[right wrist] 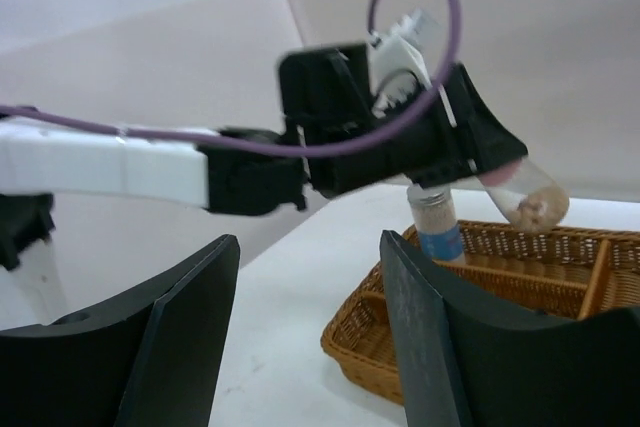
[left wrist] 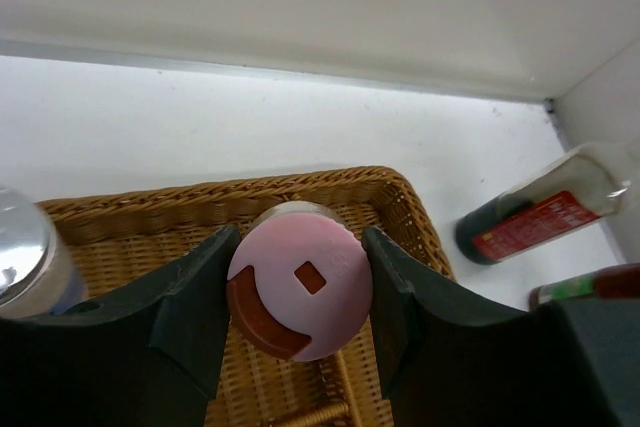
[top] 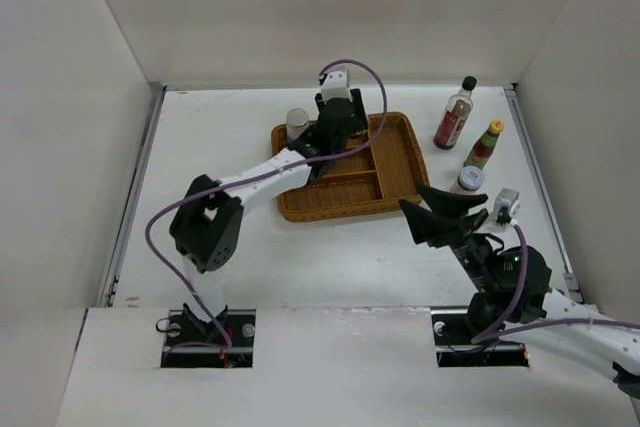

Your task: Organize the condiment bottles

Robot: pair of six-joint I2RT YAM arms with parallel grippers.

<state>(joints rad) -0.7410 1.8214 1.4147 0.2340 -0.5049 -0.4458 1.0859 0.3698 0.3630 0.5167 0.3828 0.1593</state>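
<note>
I will tilt my left gripper down next and lower the pink-capped bottle into the tray's back section (top: 351,161) beside the silver-lidded jar, because there is free room by the tray's divider.
My left gripper (left wrist: 300,247) is shut on a pink-capped clear bottle (left wrist: 300,282), held tilted above the brown wicker tray (left wrist: 300,192). From above, the left gripper (top: 330,142) hangs over the tray's back part. A silver-lidded jar (top: 297,124) with a blue label (right wrist: 435,222) stands in the tray's back left corner. Right of the tray stand a dark-sauce bottle (top: 455,114), a yellow-capped bottle (top: 484,144) and another silver-lidded jar (top: 467,179). My right gripper (top: 410,196) is open and empty, just front-left of that jar.
White walls enclose the table on three sides. The wicker tray (top: 395,162) has woven dividers (right wrist: 600,282). The left arm's purple cable (top: 365,72) loops above the tray. Bare tabletop lies left of the tray and in front of it.
</note>
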